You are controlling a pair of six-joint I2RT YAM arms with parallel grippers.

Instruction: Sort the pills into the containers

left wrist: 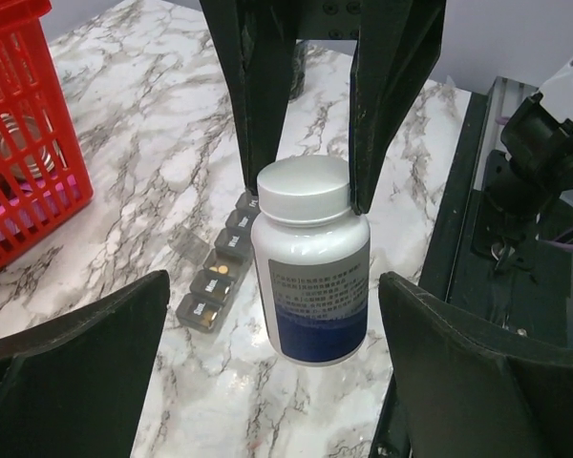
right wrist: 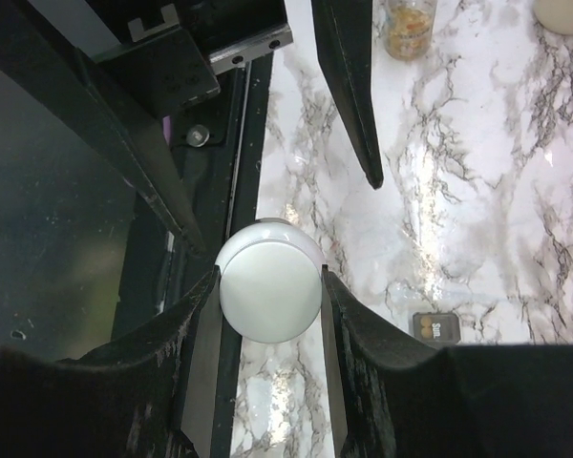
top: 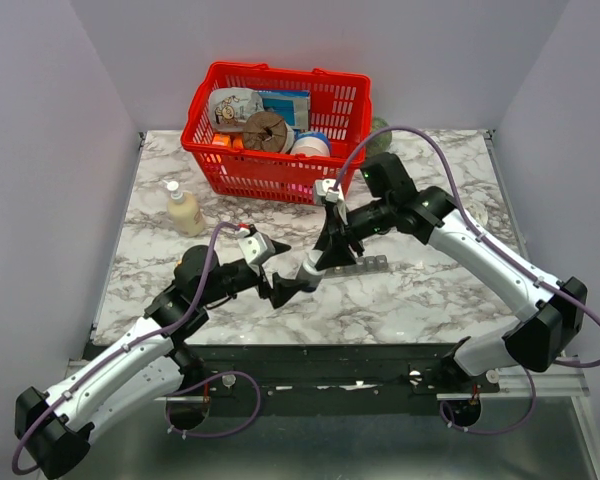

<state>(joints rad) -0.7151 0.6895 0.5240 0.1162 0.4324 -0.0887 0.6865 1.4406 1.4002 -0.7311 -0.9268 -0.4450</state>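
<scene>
The marble table beside the green melon is clear of the strip, so my right gripper will move outward, to the right in the top view, and down onto the table there.
A white pill bottle with a white cap and a blue-banded label hangs upright above the marble table. My right gripper is shut on its cap from above. My left gripper stands wide open, one finger on each side of the bottle's body and neither touching it. Just behind the bottle lie the containers, a dark grey strip of small compartments; they also show in the top view. Yellow pills show in some compartments. The strip's end compartment has pills in it.
At the back stands a red basket holding several items. A cream squeeze bottle is upright on the left. A small amber bottle stands farther out on the marble. The black rail runs along the table's near edge.
</scene>
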